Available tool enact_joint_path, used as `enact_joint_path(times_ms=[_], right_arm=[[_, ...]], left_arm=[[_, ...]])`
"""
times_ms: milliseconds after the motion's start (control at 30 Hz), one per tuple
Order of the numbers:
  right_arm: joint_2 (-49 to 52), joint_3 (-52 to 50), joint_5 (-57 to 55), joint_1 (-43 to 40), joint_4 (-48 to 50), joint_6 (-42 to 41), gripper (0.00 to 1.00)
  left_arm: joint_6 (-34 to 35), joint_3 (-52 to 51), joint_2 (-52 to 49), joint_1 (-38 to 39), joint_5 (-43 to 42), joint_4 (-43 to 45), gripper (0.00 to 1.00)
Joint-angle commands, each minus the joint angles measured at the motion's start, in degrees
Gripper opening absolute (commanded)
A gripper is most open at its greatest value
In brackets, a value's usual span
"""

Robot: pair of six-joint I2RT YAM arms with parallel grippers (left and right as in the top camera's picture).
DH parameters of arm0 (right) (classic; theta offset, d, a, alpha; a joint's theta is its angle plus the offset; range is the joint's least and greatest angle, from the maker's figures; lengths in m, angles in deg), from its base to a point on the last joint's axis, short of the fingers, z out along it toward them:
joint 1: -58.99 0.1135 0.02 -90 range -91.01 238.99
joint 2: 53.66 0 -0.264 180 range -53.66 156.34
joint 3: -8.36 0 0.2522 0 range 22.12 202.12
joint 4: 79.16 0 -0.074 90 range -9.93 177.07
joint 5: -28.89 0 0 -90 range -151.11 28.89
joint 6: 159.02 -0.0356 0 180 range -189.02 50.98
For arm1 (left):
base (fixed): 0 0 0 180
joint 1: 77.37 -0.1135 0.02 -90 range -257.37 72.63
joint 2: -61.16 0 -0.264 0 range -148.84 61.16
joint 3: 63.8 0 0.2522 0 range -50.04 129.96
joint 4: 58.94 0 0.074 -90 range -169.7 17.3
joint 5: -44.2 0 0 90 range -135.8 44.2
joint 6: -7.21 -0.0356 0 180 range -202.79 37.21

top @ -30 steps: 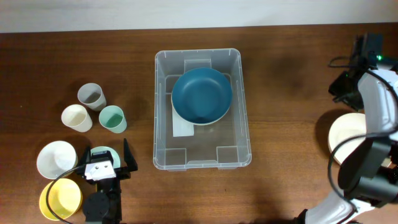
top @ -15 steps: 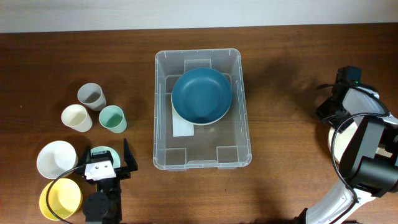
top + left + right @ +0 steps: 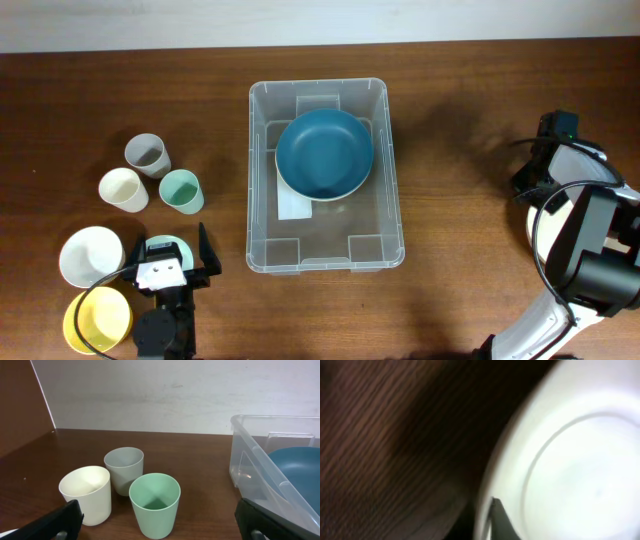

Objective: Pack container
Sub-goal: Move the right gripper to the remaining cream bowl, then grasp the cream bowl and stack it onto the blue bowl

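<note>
The robot's right gripper will next lift and carry the white bowl over the dark blue bowl (image 3: 324,152), then release it, since the dark blue bowl is to the gripper's left in the overhead view.
The clear plastic container (image 3: 262,180) stands mid-table with a dark blue bowl (image 3: 324,152) in its far half. It shows at the right of the left wrist view as the container (image 3: 250,460) holding the blue bowl (image 3: 300,462). My left gripper (image 3: 167,252) rests at the front left, open and empty, above a mint bowl (image 3: 165,243). In its wrist view the left gripper (image 3: 160,530) frames the cups. My right gripper (image 3: 487,520) is shut on the rim of a white bowl (image 3: 580,460), one finger inside. From overhead the arm hides most of that white bowl (image 3: 540,235).
A grey cup (image 3: 147,154), a cream cup (image 3: 123,189) and a mint cup (image 3: 181,190) stand left of the container. A white bowl (image 3: 90,255) and a yellow bowl (image 3: 97,320) sit at the front left corner beside the left arm.
The right arm dropped from the far right edge down onto the white bowl, and its gripper closed on the rim. The left arm has not moved.
</note>
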Motion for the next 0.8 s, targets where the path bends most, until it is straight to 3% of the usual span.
enact_joint_path(times_ms=[0,200,333,500,767], right_arm=[[0.66,-0.5,0.37,0.04,1.16,-0.81,0.04],[-0.15,1.97,2.54,1.25,1.55,4.24,0.04],[-4.39,7.19,7.06,5.64,1.66,14.69,0.04],[-9.9,16.48,21.42,14.58,0.85,32.3,0.04],[-12.9,24.94,23.34,31.85,0.5,50.73,0.04]], left_arm=[[0.39,-0.44,0.44,-0.24,0.24,0.11,0.99],[0.39,-0.44,0.44,-0.24,0.24,0.11,0.99],[0.39,-0.44,0.44,-0.24,0.24,0.11,0.99],[0.39,-0.44,0.44,-0.24,0.24,0.11,0.99],[0.39,-0.44,0.44,-0.24,0.24,0.11,0.99]])
